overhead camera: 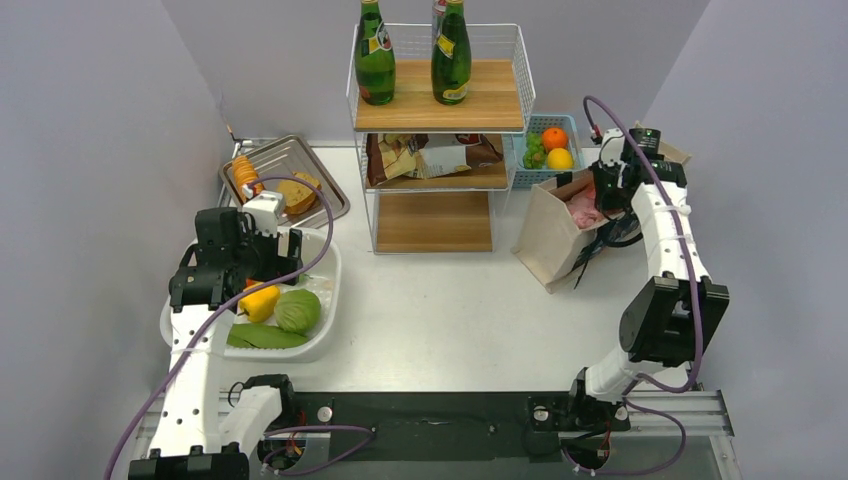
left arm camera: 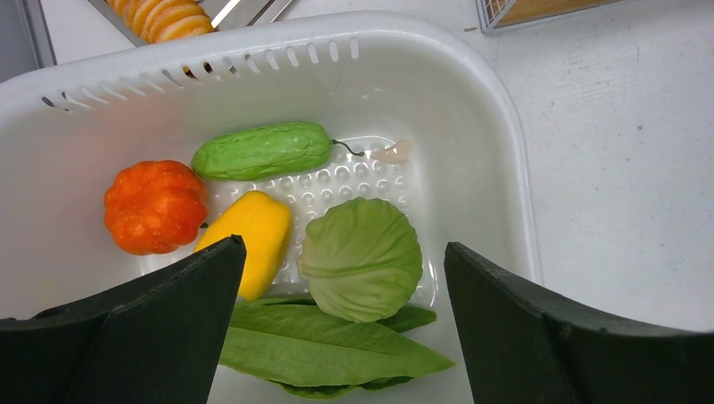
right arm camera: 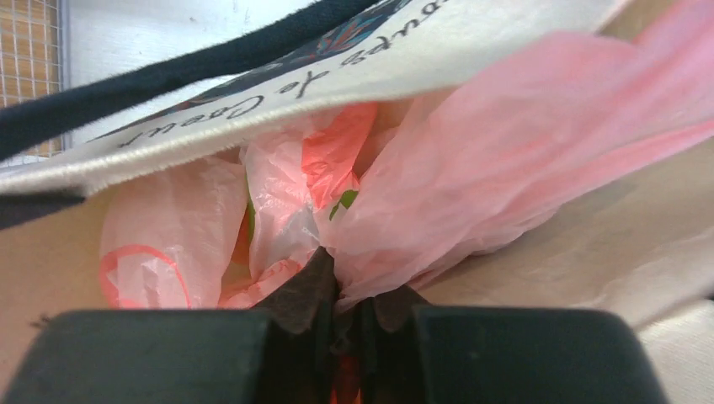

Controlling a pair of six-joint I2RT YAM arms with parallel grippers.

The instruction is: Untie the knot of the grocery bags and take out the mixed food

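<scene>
Next, my right gripper rises from the tote (overhead camera: 548, 235), brings the pink bag back toward the tub and lowers it on the tabletop between them, since that spot is empty.
The pink grocery bag (overhead camera: 583, 207) sits inside a beige canvas tote (overhead camera: 548, 235) at the right. My right gripper (overhead camera: 608, 195) reaches into the tote's mouth. In the right wrist view the gripper (right arm camera: 349, 299) is shut on a bunched fold of the pink plastic (right arm camera: 505, 143); I cannot tell whether that fold is the knot. Green and orange shapes show faintly through the plastic (right arm camera: 341, 202). My left gripper (left arm camera: 343, 246) hangs open over the white tub (left arm camera: 253, 50), which holds a green cucumber (left arm camera: 261, 150), an orange pumpkin (left arm camera: 154, 206), a yellow piece (left arm camera: 253, 236), a cabbage (left arm camera: 362, 278) and leaves (left arm camera: 320, 345).
A wire shelf (overhead camera: 440, 100) at the back carries two green bottles (overhead camera: 375, 55) and snack packets (overhead camera: 430, 155). A blue basket of fruit (overhead camera: 548, 148) stands to its right, just behind the tote. A metal tray with bread (overhead camera: 290, 180) lies behind the tub.
</scene>
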